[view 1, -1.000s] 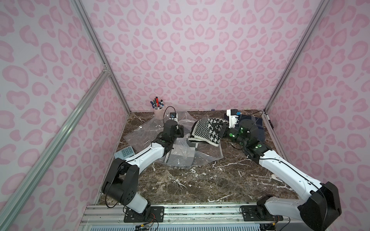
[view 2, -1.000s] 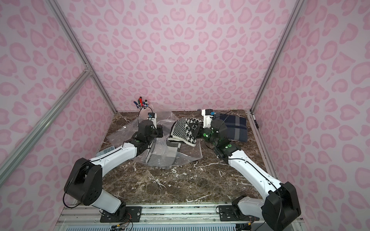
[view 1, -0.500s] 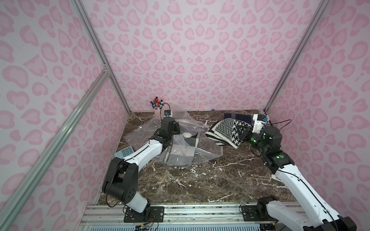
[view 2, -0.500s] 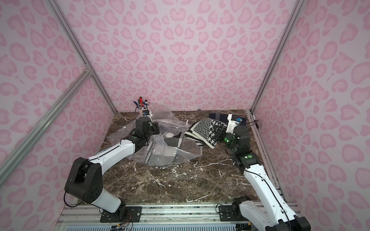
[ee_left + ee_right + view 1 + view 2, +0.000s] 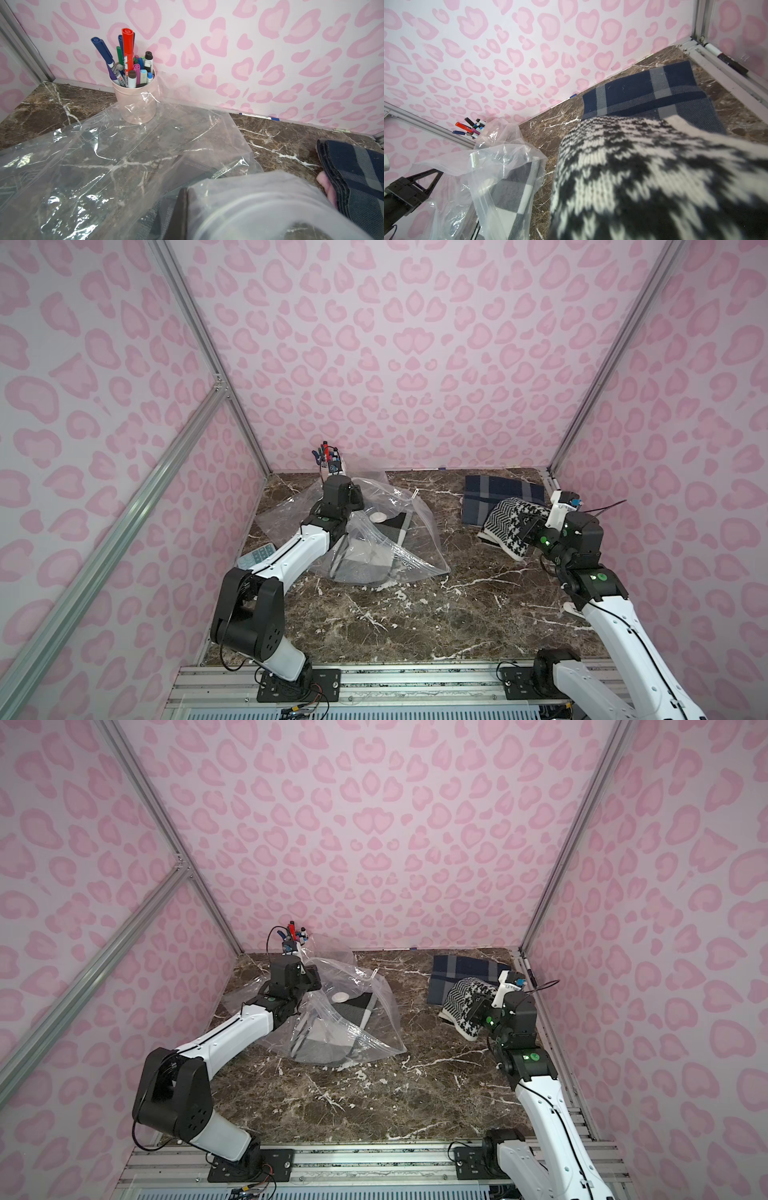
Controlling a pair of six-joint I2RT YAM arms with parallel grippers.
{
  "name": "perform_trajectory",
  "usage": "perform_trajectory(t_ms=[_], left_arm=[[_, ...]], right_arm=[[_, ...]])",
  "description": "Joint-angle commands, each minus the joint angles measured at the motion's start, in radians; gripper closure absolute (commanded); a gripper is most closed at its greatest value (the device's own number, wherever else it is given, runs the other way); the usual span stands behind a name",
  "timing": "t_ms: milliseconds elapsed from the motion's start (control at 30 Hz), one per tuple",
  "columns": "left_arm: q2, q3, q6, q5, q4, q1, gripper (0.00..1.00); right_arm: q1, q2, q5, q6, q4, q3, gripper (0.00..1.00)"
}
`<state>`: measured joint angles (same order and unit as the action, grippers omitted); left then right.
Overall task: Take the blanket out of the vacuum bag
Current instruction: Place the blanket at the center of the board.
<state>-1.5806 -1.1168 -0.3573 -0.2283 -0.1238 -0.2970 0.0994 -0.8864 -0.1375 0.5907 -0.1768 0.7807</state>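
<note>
The houndstooth blanket (image 5: 507, 522) overlaps the navy plaid blanket, so my right gripper should move back and down to the bare tabletop closer to my base and let go of it there.
The clear, crinkly vacuum bag (image 5: 399, 531) (image 5: 361, 1006) lies at the table's back left, its white valve disc (image 5: 379, 517) facing up. My left gripper (image 5: 357, 506) is shut on the bag's plastic at its far side. A grey checked blanket (image 5: 361, 562) (image 5: 512, 193) lies inside the bag. The black-and-white houndstooth blanket (image 5: 507, 522) (image 5: 465, 998) (image 5: 633, 176) is outside the bag at the right, with my right gripper (image 5: 528, 531) shut on it. It hangs partly over a folded navy plaid blanket (image 5: 498, 493) (image 5: 357, 172). Cloth hides the right jaws in the wrist view.
A cup of markers (image 5: 328, 460) (image 5: 135, 97) stands in the back left corner, touching the bag. A calculator (image 5: 257, 556) lies by the left wall. Loose markers lie along the back wall (image 5: 257, 116) and on the right rail (image 5: 724, 59).
My right gripper has carried the houndstooth blanket through the air from the bag's mouth to the right, partly in front of the navy blanket. My left gripper has drawn the bag back and to the left.
</note>
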Motion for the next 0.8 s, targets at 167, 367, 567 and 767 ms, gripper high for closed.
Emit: perform_trajectory(t_ms=[167,367,567,767], left_arm=[[0.000,-0.003,0.004,0.000,-0.025,0.007,0.96],[0.002,0.004,0.003,0.005,-0.032,0.007,0.96],[-0.005,0.020,-0.011,0.042,-0.052,0.007,0.96],[-0.012,0.021,-0.014,0.058,-0.061,0.007,0.96]], right_arm=[[-0.010,-0.043,-0.008,0.023,0.116,-0.078,1.00],[0.001,-0.073,-0.045,0.060,0.111,-0.098,1.00],[0.031,0.046,0.068,0.274,0.118,-0.351,1.00],[0.113,0.065,0.169,0.404,-0.055,-0.423,1.00]])
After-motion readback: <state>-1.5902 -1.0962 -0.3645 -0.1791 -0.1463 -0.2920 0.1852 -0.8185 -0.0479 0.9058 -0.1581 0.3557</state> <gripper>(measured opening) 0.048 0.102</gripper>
